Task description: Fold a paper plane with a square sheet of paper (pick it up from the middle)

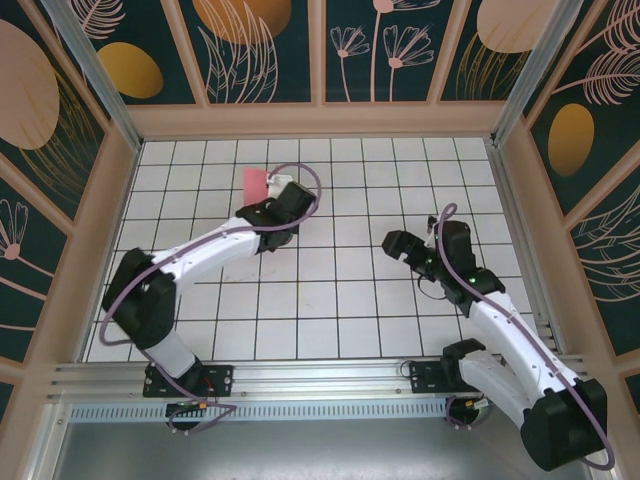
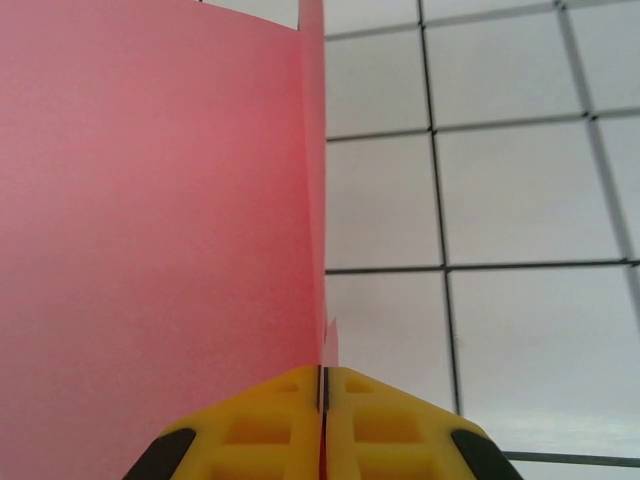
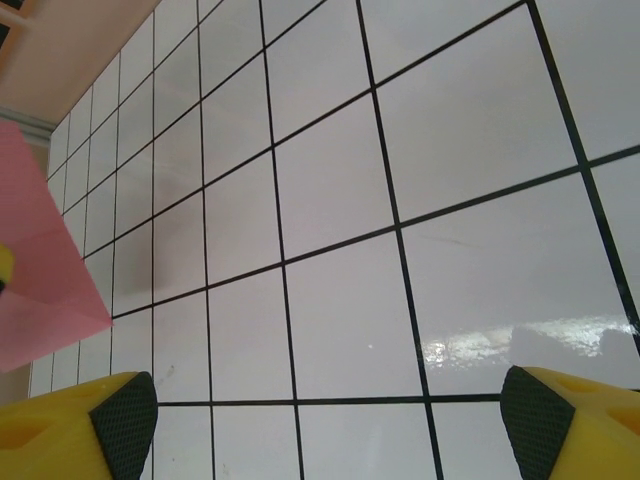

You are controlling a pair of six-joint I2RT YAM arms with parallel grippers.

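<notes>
My left gripper will next go toward the right gripper and down to the bare middle tiles and release the crease, as the doubled paper is held off the table.
The salmon-pink sheet of paper (image 1: 254,182) is held off the table toward the back, just left of the middle, doubled over on itself. My left gripper (image 1: 281,192) is shut on its right edge. In the left wrist view the paper (image 2: 150,200) rises as a flat wall from the closed yellow jaws of the left gripper (image 2: 323,378), with a thin second layer along its right edge. My right gripper (image 1: 402,246) hovers open over bare tiles about three tiles to the right. Its wrist view has the right gripper (image 3: 330,420) spread wide with nothing between the pads, and a corner of the paper (image 3: 40,275) at the left edge.
The white gridded table (image 1: 350,300) is boxed in by a low wooden rim (image 1: 320,120) and patterned walls. A metal rail (image 1: 300,375) runs along the near edge by the arm bases.
</notes>
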